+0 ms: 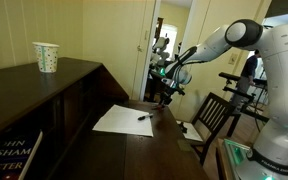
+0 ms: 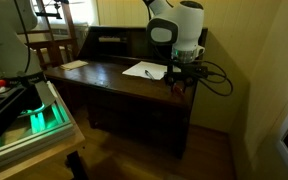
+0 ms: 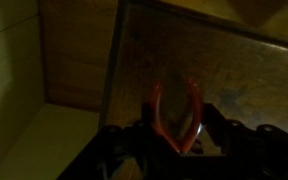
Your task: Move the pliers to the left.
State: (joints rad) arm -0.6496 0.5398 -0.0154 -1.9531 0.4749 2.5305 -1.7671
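I will next lift the pliers (image 3: pixel 175 118) in my gripper and carry them to my left to the clear desk beside the paper sheet. Then I will lower them and let them go.
The pliers (image 3: pixel 175 118) have reddish handles and a dark head. In the wrist view they sit between my gripper's (image 3: pixel 176 135) two dark fingers, handles pointing away from the camera. The fingers stand close against both handles, so the gripper looks shut on the pliers. In both exterior views the gripper (image 1: pixel 167 93) (image 2: pixel 179 76) is just above the dark wooden desk (image 1: pixel 134 150) (image 2: pixel 114 80), to the side of a white paper sheet (image 1: pixel 122 120) (image 2: pixel 144 70). A reddish spot below the gripper (image 2: pixel 180 87) is likely the pliers. In one exterior view they are a small reddish shape just under the gripper.
A whitish marker with a dark cap (image 1: pixel 144 118) lies on the paper sheet. A spotted paper cup (image 1: pixel 46 57) stands on a raised shelf. A book (image 1: pixel 9 158) lies at the near corner. A chair (image 1: pixel 216 112) stands beside the desk. The desk edge (image 3: pixel 112 70) runs close by the pliers.
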